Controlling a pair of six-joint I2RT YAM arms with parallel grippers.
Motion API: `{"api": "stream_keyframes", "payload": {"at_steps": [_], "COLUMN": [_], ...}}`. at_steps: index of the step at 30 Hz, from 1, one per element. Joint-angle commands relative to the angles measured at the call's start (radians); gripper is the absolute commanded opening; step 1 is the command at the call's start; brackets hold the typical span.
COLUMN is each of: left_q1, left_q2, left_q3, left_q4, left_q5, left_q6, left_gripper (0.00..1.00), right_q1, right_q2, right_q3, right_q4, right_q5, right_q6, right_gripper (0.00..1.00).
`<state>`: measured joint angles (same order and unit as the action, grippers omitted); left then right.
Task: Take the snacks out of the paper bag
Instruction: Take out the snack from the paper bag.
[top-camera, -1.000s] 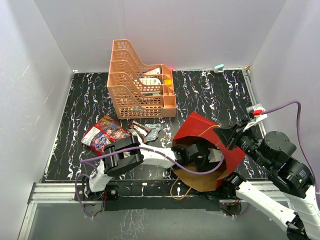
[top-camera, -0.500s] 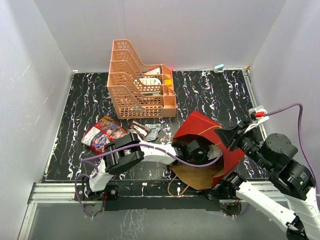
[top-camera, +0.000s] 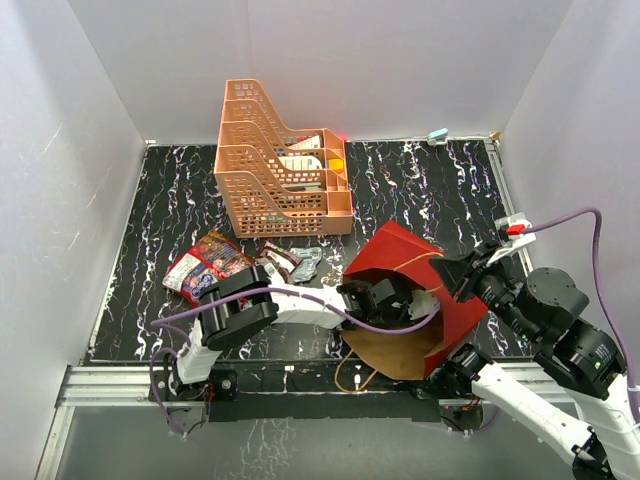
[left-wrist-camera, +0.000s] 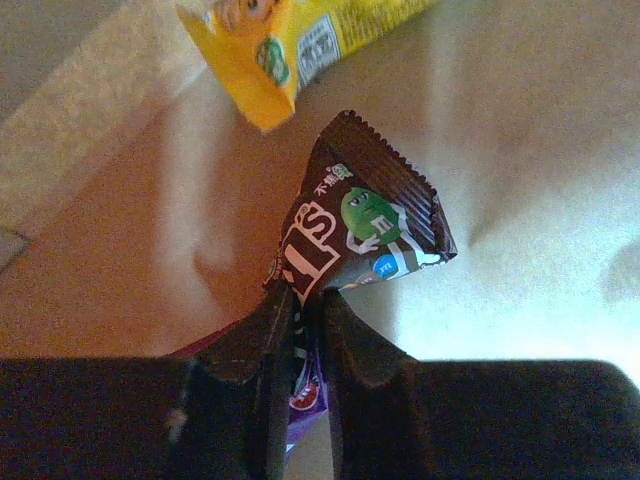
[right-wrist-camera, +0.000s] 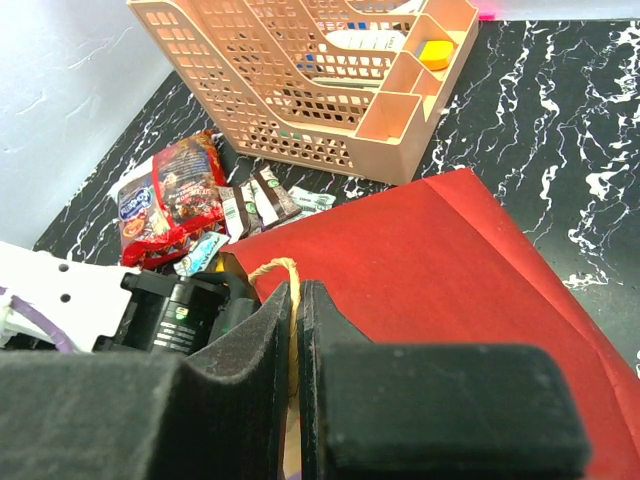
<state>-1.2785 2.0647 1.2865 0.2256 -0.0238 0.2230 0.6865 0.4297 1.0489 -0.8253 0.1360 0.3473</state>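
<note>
My left gripper moves out of the paper bag over the small packets next to release its packet, as they already lie by the red snack bag (top-camera: 200, 270).
The paper bag (top-camera: 400, 250), dark red outside (right-wrist-camera: 430, 250) and brown inside, lies tilted with its mouth toward the arms. My left gripper (left-wrist-camera: 305, 300) reaches inside it (top-camera: 392, 300) and is shut on a small brown packet (left-wrist-camera: 365, 210); a purple wrapper (left-wrist-camera: 305, 400) also shows between its fingers. A yellow packet (left-wrist-camera: 300, 40) lies farther in on the bag's floor. My right gripper (right-wrist-camera: 297, 300) is shut on the bag's cord handle (right-wrist-camera: 275, 268) at the upper rim (top-camera: 450, 272). Outside, a large red snack bag (top-camera: 200, 270) and small packets (top-camera: 290, 262) lie on the table.
An orange lattice tray rack (top-camera: 275, 170) holding items stands at the back of the black marbled table (top-camera: 420, 180). In the right wrist view the rack (right-wrist-camera: 320, 80) sits beyond the bag. White walls enclose the left, back and right sides.
My left gripper, open a second ago, has closed on the brown packet inside the bag. The right gripper has kept its hold on the handle.
</note>
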Motion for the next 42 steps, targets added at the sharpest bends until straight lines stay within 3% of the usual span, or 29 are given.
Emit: {"api": "stream_keyframes", "payload": {"at_steps": [1, 7, 16, 28, 31, 36, 42], "left_q1": [-0.006, -0.041, -0.090, -0.099, -0.098, -0.096, -0.061], "left_q2": [-0.122, -0.215, -0.427, -0.685, -0.763, -0.920, -1.090], "left_q3": [-0.046, -0.061, -0.146, -0.240, -0.256, -0.297, -0.426], "left_q4": [-0.103, -0.160, -0.223, -0.258, -0.331, -0.424, -0.409], "left_q5": [-0.002, -0.023, -0.065, -0.066, -0.171, -0.473, -0.930], "left_q6": [-0.039, -0.048, -0.093, -0.204, -0.225, -0.290, -0.447], "left_gripper": [0.06, 0.00, 0.00, 0.00, 0.00, 0.00, 0.00], "right_q1": [0.005, 0.005, 0.005, 0.005, 0.005, 0.005, 0.005], "right_q2": [-0.009, -0.023, -0.083, -0.092, -0.104, -0.156, -0.194], "right_q3": [-0.008, -0.034, -0.105, -0.136, -0.136, -0.158, -0.176], "right_q4": [0.070, 0.078, 0.090, 0.115, 0.102, 0.088, 0.084], "right_q5": [0.054, 0.137, 0.234, 0.216, 0.253, 0.358, 0.388], "right_q6": [0.024, 0.064, 0.130, 0.126, 0.150, 0.214, 0.228], "right_gripper": [0.07, 0.07, 0.07, 0.07, 0.07, 0.07, 0.07]}}
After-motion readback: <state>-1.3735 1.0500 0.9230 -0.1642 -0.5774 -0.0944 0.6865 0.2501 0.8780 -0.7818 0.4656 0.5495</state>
